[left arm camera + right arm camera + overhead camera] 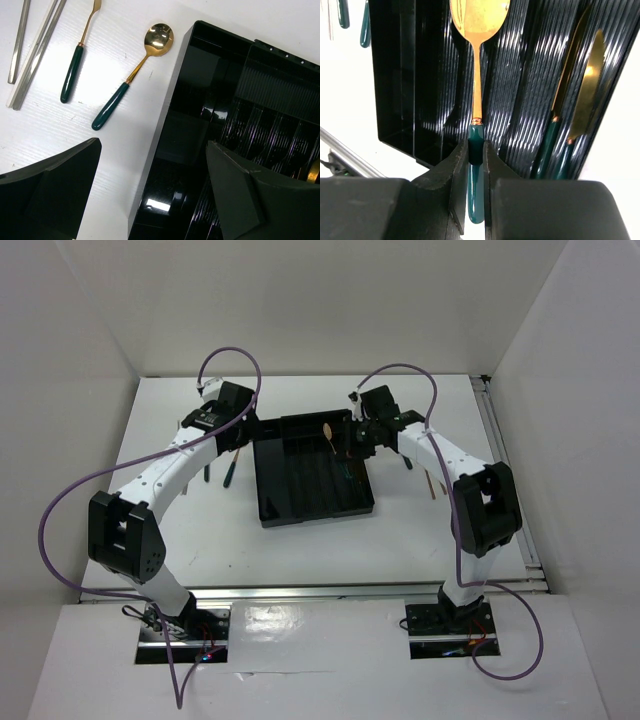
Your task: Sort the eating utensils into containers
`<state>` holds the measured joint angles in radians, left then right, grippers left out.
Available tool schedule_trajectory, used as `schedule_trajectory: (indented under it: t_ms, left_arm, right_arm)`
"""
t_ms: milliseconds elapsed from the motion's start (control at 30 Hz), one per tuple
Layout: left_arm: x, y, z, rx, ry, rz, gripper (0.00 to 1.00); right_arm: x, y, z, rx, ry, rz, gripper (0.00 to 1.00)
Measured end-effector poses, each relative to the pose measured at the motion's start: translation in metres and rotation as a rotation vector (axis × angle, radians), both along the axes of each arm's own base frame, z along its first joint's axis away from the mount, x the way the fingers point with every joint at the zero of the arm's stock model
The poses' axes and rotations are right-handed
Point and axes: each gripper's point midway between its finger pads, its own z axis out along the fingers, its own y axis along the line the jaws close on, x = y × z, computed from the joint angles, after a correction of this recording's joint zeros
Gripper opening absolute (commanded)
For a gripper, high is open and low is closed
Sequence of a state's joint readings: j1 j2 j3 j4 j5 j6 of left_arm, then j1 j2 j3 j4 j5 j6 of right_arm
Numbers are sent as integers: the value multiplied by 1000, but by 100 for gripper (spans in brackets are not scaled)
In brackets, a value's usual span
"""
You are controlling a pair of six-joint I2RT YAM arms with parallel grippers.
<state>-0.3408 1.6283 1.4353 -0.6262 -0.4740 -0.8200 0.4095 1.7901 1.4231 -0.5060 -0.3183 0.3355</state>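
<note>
The free slot beside the green-handled utensils is below the robot's right gripper, so the right gripper needs to go down, turn to set the spoon parallel to those utensils and let go.
The black cutlery tray (310,510) lies mid-table; it also shows in the left wrist view (165,150) and the right wrist view (400,100). My right gripper (476,150) is shut on the green handle of a gold spoon (478,20) and holds it above the tray (326,432). A gold knife (587,90) and another green-handled utensil (550,145) lie in a right compartment. My left gripper (150,195) is open and empty over the tray's left edge. A spoon (135,75), a fork (77,65) and silver chopsticks (35,50) lie on the table left of the tray.
A brown chopstick (431,486) lies on the table right of the tray, beside my right arm. White walls enclose the table on the left, back and right. A metal rail (505,470) runs along the right edge.
</note>
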Motion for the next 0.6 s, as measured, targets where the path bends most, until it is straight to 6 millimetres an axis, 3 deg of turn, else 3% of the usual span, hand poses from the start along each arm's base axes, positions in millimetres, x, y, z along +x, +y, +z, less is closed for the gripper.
schedule_trajectory:
  t_ms: [267,600]
  left_arm:
    - [0,1,0,4,1,3,100]
    - [1,6,0,8,0,16,100]
  right_arm:
    - [-12,-2,-11,7,90,-61,0]
    - [-23,-8,-41,-16,193,-98,0]
